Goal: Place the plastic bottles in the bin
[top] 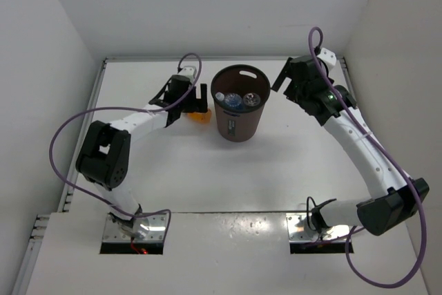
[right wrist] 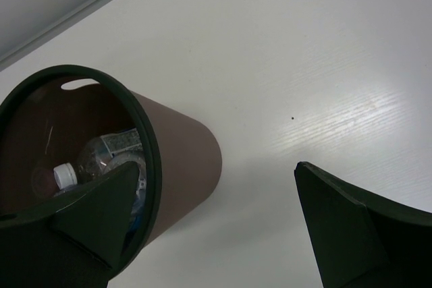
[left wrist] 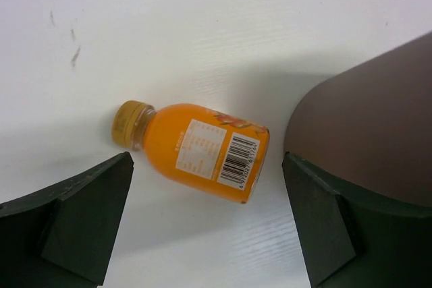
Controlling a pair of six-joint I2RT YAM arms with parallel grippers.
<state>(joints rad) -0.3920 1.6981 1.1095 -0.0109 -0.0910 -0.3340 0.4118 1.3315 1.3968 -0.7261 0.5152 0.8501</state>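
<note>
The robot's left gripper should turn next and go down around the labelled body (top: 201, 116) (left wrist: 210, 152) of the orange bottle to close, because the bottle lies below, lengthwise across the gap between the fingers.
The orange bottle (left wrist: 196, 150) lies on its side on the white table, yellow cap to the left, just left of the bin (left wrist: 378, 119). My left gripper (left wrist: 208, 160) hangs open over it, one finger on each side, touching nothing. From above, the orange bottle (top: 200, 117) shows beside the left gripper (top: 197, 101). The dark brown bin (top: 239, 108) stands upright with clear bottles (top: 233, 99) inside, one white-capped (right wrist: 65, 175). My right gripper (top: 289, 77) is open and empty to the right of the bin (right wrist: 182, 160), one finger (right wrist: 94, 220) overlapping its rim in the wrist view.
White walls enclose the table on the left, back and right. The back edge (top: 221, 59) runs just behind the bin. Purple cables loop off both arms. Bare tabletop (top: 262, 170) stretches between the bin and the arm bases.
</note>
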